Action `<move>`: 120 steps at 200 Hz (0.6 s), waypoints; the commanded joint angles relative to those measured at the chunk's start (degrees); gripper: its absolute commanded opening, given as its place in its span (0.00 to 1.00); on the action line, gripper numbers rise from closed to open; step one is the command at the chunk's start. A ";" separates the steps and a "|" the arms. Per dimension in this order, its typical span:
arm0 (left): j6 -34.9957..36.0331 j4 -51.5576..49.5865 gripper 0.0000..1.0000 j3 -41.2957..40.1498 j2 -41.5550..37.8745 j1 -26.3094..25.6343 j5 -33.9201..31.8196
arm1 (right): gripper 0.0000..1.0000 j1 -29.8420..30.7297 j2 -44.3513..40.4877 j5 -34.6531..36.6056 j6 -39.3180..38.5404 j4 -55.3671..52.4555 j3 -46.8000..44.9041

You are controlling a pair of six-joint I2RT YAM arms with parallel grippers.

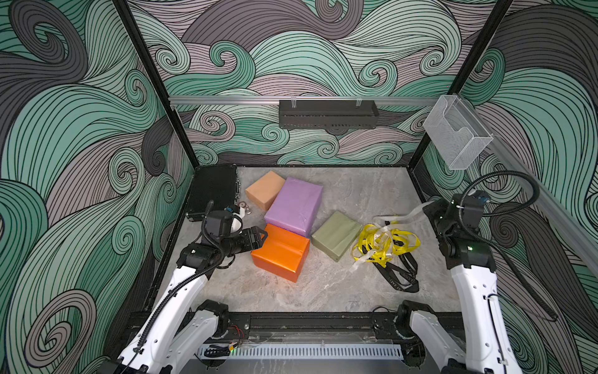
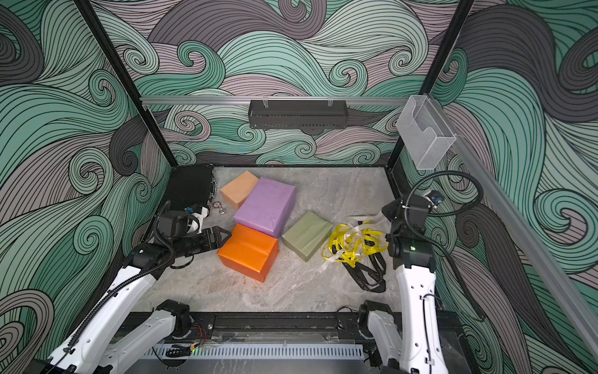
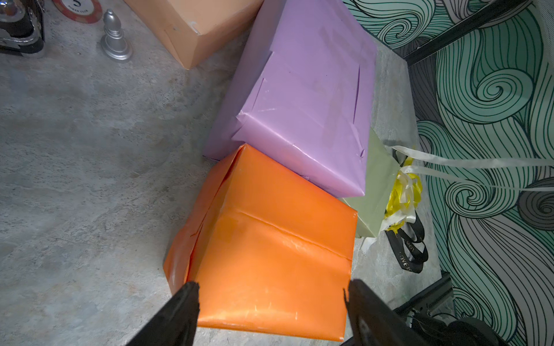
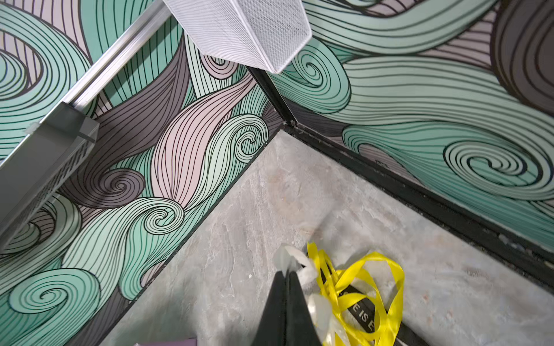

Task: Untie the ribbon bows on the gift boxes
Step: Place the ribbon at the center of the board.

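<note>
Next, my right gripper lowers toward the yellow pile and releases the white ribbon (image 1: pixel 411 213) there, since the other loose ribbons already lie heaped beside the olive box.
Four gift boxes lie bare on the grey table: purple (image 1: pixel 296 204), orange (image 1: pixel 280 252), olive-green (image 1: pixel 336 239) and tan-peach (image 1: pixel 263 189). No ribbon bows sit on them. Loose yellow ribbons (image 1: pixel 385 244), a black lettered ribbon (image 1: pixel 398 275) and a translucent white ribbon (image 1: pixel 411 213) lie tangled right of the olive box. My left gripper (image 1: pixel 260 234) is open, its fingers hovering above the orange box's (image 3: pixel 269 239) left end without gripping it. My right gripper (image 4: pixel 286 271) is shut on the white ribbon (image 4: pixel 289 257), which stretches up from the pile.
A black hard case (image 1: pixel 212 191) lies in the back left corner, with a poker chip (image 3: pixel 78 9) and a silver chess piece (image 3: pixel 115 39) beside it. A black shelf (image 1: pixel 326 113) and a clear holder (image 1: pixel 456 132) hang on the walls.
</note>
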 commanded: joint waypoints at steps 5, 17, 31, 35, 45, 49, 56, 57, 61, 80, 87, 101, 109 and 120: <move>0.80 0.75 0.78 0.09 0.31 -0.33 -0.33 | 0.00 -0.55 -5.88 -1.68 3.12 -1.23 -3.53; 0.79 0.71 0.77 0.09 0.35 -0.44 -0.46 | 0.00 -0.40 -7.58 -2.61 2.75 -1.52 -5.97; 0.78 0.73 0.77 0.09 0.36 -0.46 -0.59 | 0.00 0.46 -8.35 -3.68 2.08 -1.92 -9.36; 0.83 0.79 0.77 0.14 0.38 -0.46 -0.59 | 0.00 1.06 -8.43 -3.61 1.85 -1.95 -10.47; 0.84 0.72 0.78 0.18 0.23 -0.46 -0.83 | 0.00 3.08 -8.43 -2.04 0.66 -1.16 -13.53; 0.87 0.70 0.77 0.14 0.20 -0.44 -0.90 | 0.00 3.95 -8.38 -1.06 0.33 -1.04 -14.63; 0.87 0.63 0.78 0.15 -0.04 -0.50 -1.11 | 0.00 5.40 -8.14 0.15 -0.11 -0.66 -16.70; 0.87 0.63 0.78 0.21 -0.13 -0.52 -1.12 | 0.00 5.54 -8.12 0.21 -0.15 -0.53 -16.92; 0.80 0.59 0.78 0.27 -0.30 -0.55 -1.27 | 0.00 6.34 -7.91 0.32 -0.41 0.14 -18.06; 0.90 0.11 0.78 0.44 -1.70 -0.69 -2.66 | 0.00 10.65 -5.68 1.82 -0.96 2.82 -22.05; 0.89 0.05 0.77 0.44 -2.37 -0.72 -3.62 | 0.00 12.67 -4.61 3.36 -1.19 3.24 -22.86; 0.92 -0.23 0.78 0.42 -3.96 -0.75 -5.69 | 0.00 16.62 -1.89 6.34 -2.62 5.51 -23.97; 0.94 -0.47 0.78 0.44 -5.00 -0.90 -6.95 | 0.00 18.35 0.32 7.64 -3.51 6.47 -24.10; 0.82 -0.51 0.78 0.35 -6.44 -1.05 -8.23 | 0.00 19.49 3.82 8.27 -4.04 6.97 -23.50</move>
